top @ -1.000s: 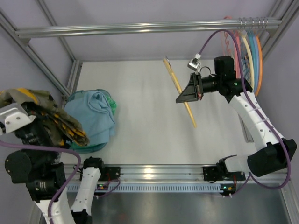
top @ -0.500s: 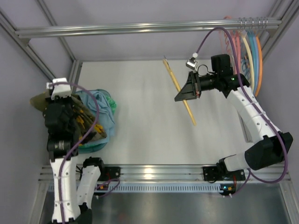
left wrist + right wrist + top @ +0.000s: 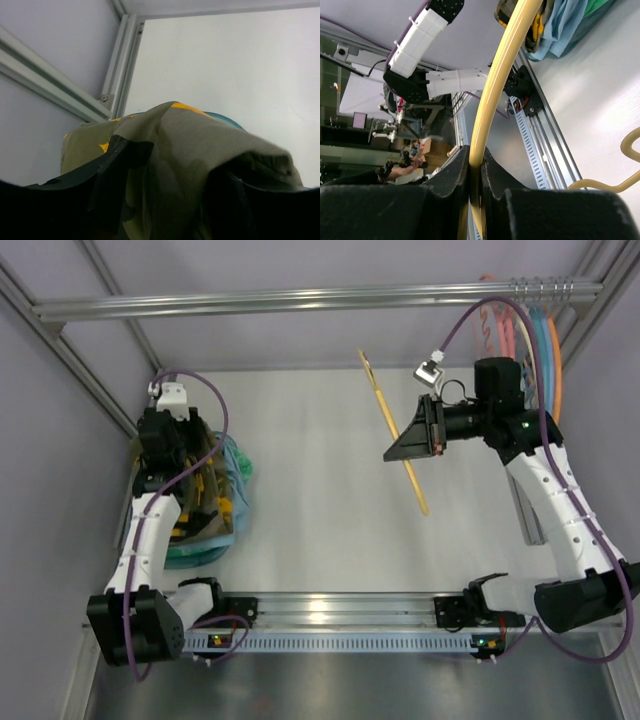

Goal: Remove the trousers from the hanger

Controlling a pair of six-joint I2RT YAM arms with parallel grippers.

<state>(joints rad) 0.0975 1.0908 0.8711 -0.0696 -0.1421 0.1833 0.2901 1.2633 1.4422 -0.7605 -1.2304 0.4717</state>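
Observation:
The hanger is bare, so my right gripper must release it up and outward, on the metal bar (image 3: 476, 294).
The camouflage trousers (image 3: 203, 502) lie limp on the pile of clothes at the table's left side, off the hanger. My left gripper (image 3: 177, 427) sits right on top of them. In the left wrist view the olive cloth of the trousers (image 3: 190, 140) bulges up between and over the fingers (image 3: 117, 165), and the left gripper (image 3: 175, 167) stands open with its jaws wide apart. Above the table's right half, my right gripper (image 3: 400, 445) is shut on the pale yellow hanger (image 3: 378, 390), which slants bare through the air. Seen from the right wrist, the right gripper (image 3: 475, 155) pinches the hanger (image 3: 505, 60).
A teal basket (image 3: 195, 555) holds light blue clothes (image 3: 236, 466) under the trousers. Several coloured hangers (image 3: 535, 340) hang from the metal rail (image 3: 300, 300) at the back right. Frame posts stand close behind the left arm.
The left arm swung from the near left corner out over the basket, bringing the trousers down onto the pile, and its jaws opened. The right gripper shifted slightly right with the hanger.

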